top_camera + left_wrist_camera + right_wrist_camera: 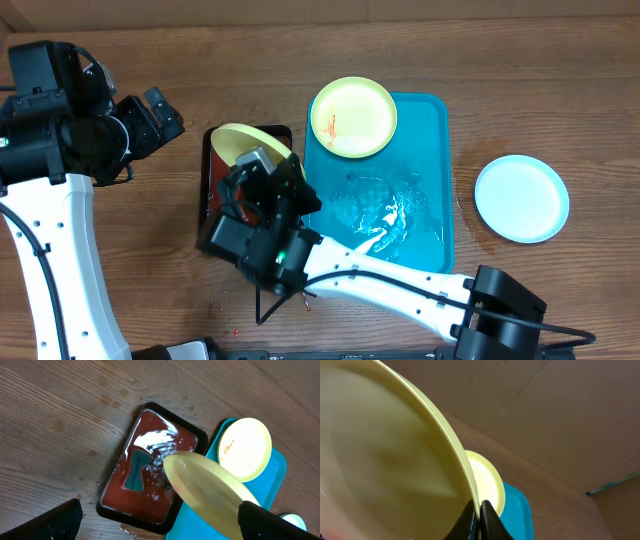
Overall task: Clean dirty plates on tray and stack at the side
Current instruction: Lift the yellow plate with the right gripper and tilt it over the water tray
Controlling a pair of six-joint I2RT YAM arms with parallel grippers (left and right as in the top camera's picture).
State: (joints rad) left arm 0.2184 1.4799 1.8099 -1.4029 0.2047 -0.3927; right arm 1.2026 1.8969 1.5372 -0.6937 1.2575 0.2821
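Note:
The pale whitish plate [521,198] lies at the side, so my right gripper next needs to lift its plate across the turquoise tray [425,215], bring it down onto that one and release it.
My right gripper [266,168] is shut on the rim of a yellow-green plate [245,143] and holds it tilted over the dark red tray. In the right wrist view its fingers [479,516] pinch that plate's edge [385,460]. A second yellow-green plate [352,117] with a red-orange smear lies at the far left corner of the turquoise tray [425,215], whose floor is wet. A pale whitish plate [521,198] lies on the table to the tray's right. My left gripper [160,112] is open and empty, high above and to the left of the held plate [210,491].
A small black-rimmed dark red tray [150,440] stands against the turquoise tray's left side [278,476]. It holds water and a teal sponge [135,472]. Water drops lie on the wooden table by its near edge.

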